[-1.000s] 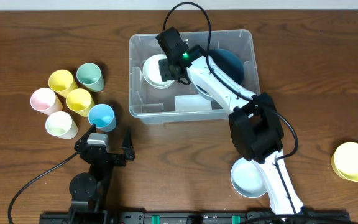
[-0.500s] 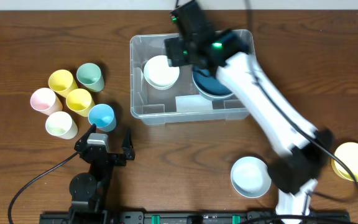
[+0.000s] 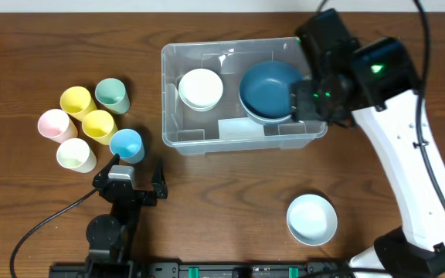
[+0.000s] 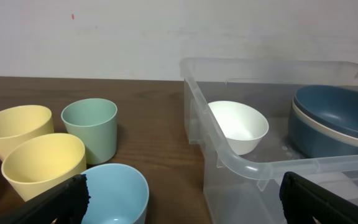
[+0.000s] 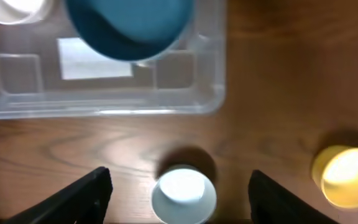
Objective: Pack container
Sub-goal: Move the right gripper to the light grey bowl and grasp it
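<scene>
The robot's right gripper next moves back from the bin and down onto the light grey bowl's rim [image 3: 334,210] [image 5: 213,186] nearest the yellow bowl, because the light grey bowl's upturned opening has room for one finger.
The container [image 3: 207,144] is a clear plastic bin at the table's middle back. It holds a white bowl [image 3: 200,88] on the left and a dark blue bowl [image 3: 269,91] stacked on a pale one on the right. My right arm [image 3: 392,116] hangs over the bin's right end. My right gripper [image 5: 179,193] is open and empty, high above the table, with a light grey bowl [image 5: 184,194] far below between its fingers. My left gripper [image 3: 134,179] is open and empty at the front left, just in front of a blue cup [image 3: 126,144].
Yellow [image 3: 76,99], green [image 3: 112,94], second yellow [image 3: 98,123], pink [image 3: 52,123] and pale [image 3: 76,154] cups cluster at the left. The light grey bowl [image 3: 312,219] sits front right. A yellow bowl [image 5: 347,175] sits right of it, hidden by my arm in the overhead view.
My right arm has pulled away from the white bowl in the bin and swung right and upward, empty. The white bowl now shows uncovered. The left arm has not moved.
</scene>
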{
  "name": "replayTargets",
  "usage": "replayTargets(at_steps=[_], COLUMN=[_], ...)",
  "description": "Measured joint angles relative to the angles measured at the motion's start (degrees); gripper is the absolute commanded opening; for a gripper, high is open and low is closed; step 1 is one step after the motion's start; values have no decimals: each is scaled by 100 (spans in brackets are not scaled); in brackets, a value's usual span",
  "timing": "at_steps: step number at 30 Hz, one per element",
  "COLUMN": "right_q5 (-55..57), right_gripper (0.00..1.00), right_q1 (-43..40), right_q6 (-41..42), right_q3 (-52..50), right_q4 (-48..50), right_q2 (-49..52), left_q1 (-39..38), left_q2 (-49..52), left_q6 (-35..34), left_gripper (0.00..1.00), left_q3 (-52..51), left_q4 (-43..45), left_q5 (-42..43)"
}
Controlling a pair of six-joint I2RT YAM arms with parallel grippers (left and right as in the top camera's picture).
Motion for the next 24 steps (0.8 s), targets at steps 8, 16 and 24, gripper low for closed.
replayTargets(at_steps=[8,16,24], right_q5=[-7,-138,-509], right_gripper=[70,68,66], right_q1=[-4,0,0], right_q6=[236,664,911], right_q3=[-1515,-4124,-6588], right_q4=[90,1220,2699], right_q2=[-669,-2614,-3947], left_q1=[0,0,0], left_q2=[0,0,0], left_q6=[0,-2,0], left_gripper=[98,98,98], left_q3=[0,0,0], left_q4=[0,-2,0], left_q5=[0,2,0])
